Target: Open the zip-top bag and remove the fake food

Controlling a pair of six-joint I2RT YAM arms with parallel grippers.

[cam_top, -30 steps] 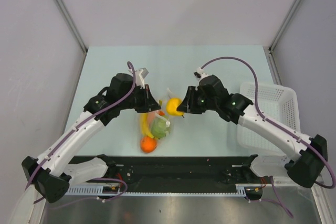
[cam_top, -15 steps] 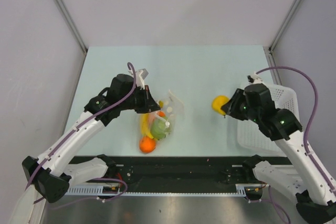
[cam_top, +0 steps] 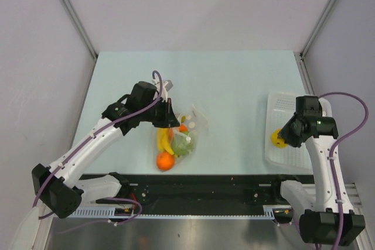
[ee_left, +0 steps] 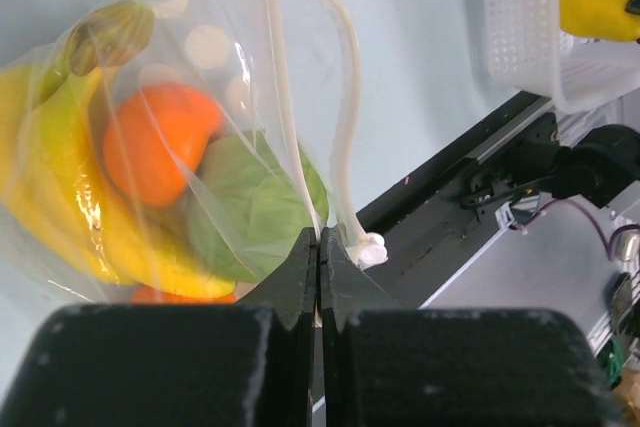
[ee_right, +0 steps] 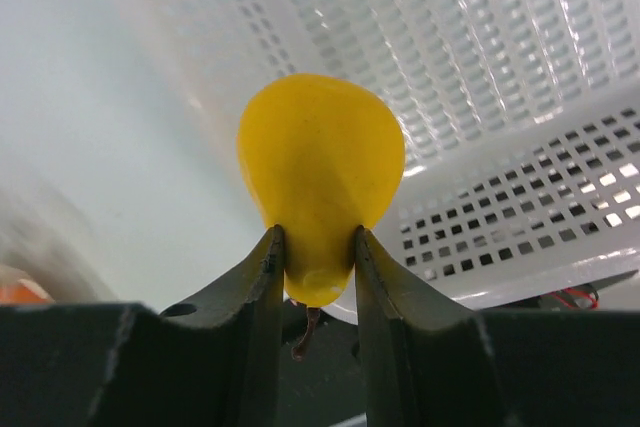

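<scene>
My right gripper will next lower, then move slightly back into the white basket's near end.
The clear zip-top bag (cam_top: pixel 186 134) lies near the table's front middle, holding a yellow banana bunch (cam_top: pixel 163 140), a pale green cabbage (cam_top: pixel 181 144) and a small orange piece (cam_top: pixel 183 127). A round orange (cam_top: pixel 164 160) lies at its near end. My left gripper (cam_top: pixel 171 118) is shut on the bag's edge; the left wrist view shows the bag (ee_left: pixel 190 127), its zip strip and my left gripper (ee_left: pixel 319 247) pinching the film. My right gripper (cam_top: pixel 280 139) is shut on a yellow pear-shaped fruit (ee_right: pixel 320 172) over the white basket's left rim; that fruit also shows in the top view (cam_top: pixel 276 139).
The white perforated basket (cam_top: pixel 302 105) stands at the right table edge, and shows in the right wrist view (ee_right: pixel 500 97). A black rail (cam_top: pixel 199 185) runs along the near edge. Grey walls close in both sides.
My right arm has swung right, carrying the yellow fruit from beside the bag to the basket's left rim. My left gripper has kept its hold and shifted slightly down.
</scene>
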